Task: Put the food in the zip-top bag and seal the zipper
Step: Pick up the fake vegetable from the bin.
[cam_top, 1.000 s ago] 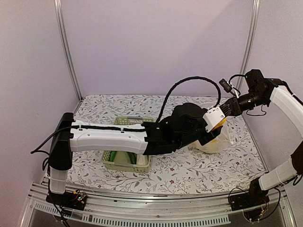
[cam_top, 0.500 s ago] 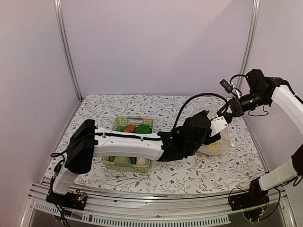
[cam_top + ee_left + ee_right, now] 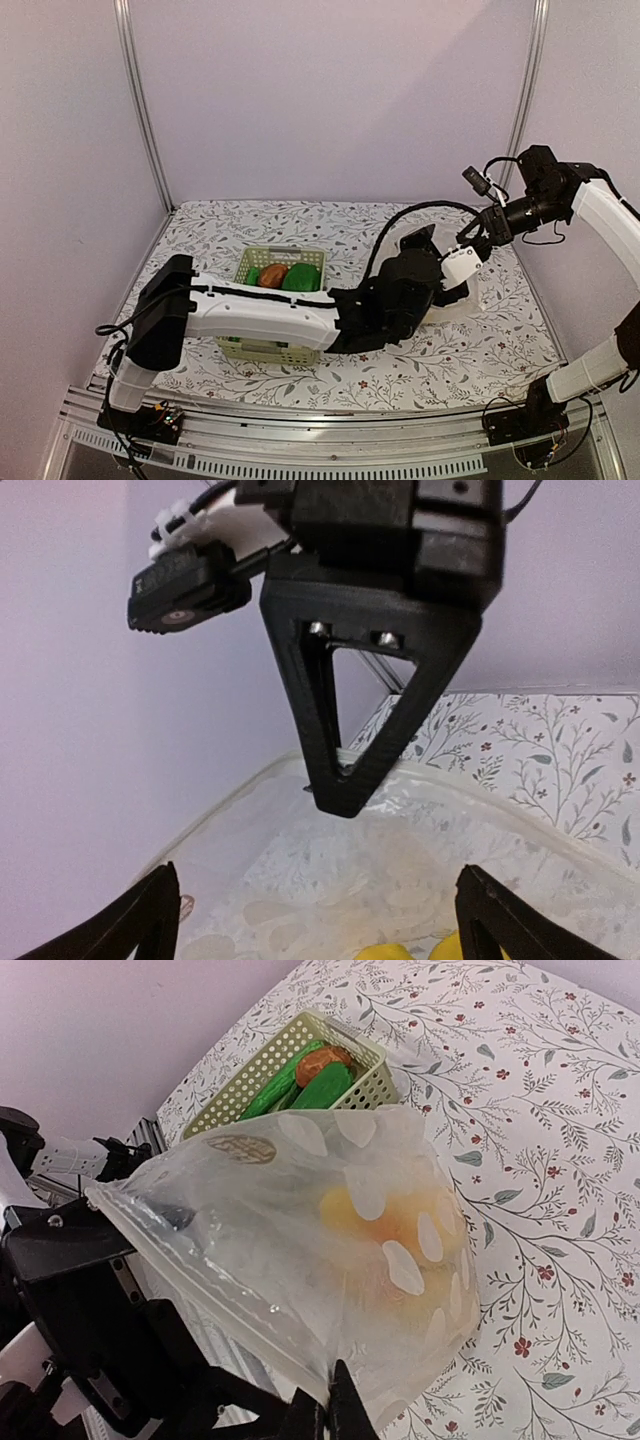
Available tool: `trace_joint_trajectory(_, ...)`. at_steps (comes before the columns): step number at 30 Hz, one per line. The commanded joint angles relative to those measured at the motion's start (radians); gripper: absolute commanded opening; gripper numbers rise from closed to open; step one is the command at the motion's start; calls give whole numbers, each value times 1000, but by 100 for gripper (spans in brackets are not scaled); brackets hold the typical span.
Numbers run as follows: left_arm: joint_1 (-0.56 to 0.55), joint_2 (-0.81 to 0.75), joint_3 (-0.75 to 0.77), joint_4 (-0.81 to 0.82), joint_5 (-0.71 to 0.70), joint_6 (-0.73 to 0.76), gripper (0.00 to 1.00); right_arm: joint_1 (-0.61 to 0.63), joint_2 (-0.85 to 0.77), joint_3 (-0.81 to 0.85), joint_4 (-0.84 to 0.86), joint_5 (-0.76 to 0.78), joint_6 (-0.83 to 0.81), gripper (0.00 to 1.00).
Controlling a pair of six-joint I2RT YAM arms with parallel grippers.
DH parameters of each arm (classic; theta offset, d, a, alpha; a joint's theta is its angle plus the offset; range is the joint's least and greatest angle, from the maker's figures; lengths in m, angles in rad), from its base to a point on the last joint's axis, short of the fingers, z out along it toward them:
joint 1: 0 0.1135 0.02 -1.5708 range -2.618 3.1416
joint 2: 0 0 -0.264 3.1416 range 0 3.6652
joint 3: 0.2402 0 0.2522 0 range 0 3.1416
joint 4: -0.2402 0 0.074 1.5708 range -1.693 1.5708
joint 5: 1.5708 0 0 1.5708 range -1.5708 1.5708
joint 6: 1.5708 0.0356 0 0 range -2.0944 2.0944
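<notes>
The far green food (image 3: 302,277) remains unbagged, so next my left gripper will lift off the bag's opening, swing over the basket and lower onto that food.
The zip-top bag (image 3: 340,1230) hangs open, and my right gripper (image 3: 335,1405) is shut on its rim beside the zipper (image 3: 200,1270). Yellow and orange food (image 3: 400,1225) lies in the bottom of the bag. My left gripper (image 3: 320,920) is open over the bag's mouth with nothing between its fingers, and yellow food (image 3: 400,950) shows just below. In the top view the left gripper (image 3: 440,288) reaches into the bag (image 3: 468,300) while the right gripper (image 3: 470,240) holds the rim up. More food, green (image 3: 302,277) and reddish-brown (image 3: 273,272), lies in the basket.
The pale green lattice basket (image 3: 250,262) stands left of the bag, under my left forearm. A flowered cloth (image 3: 480,360) covers the table. Purple walls with metal posts (image 3: 140,110) close the back and sides. The right arm's finger (image 3: 370,720) hangs close before the left wrist camera.
My left arm has dropped lower at the bag's mouth and its jaws have spread wide. The yellow-orange piece at its fingers a second ago now lies in the bag. The right gripper has kept its hold.
</notes>
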Motion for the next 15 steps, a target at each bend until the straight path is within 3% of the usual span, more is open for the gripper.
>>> trace_joint_trajectory(1, -58, -219, -104, 11, 180, -221, 95, 1, 25, 19, 26, 52, 23, 0)
trace_joint_trajectory(4, -59, -346, -226, 9, 350, -376, 94, 0, 32, 18, 35, 57, 26, 0)
trace_joint_trajectory(6, -59, -397, -289, 14, 385, -446, 94, -2, 34, 14, 40, 60, 26, 0)
trace_joint_trajectory(15, -58, -540, -551, -32, 322, -626, 92, -14, 31, 6, 62, 74, 28, 0)
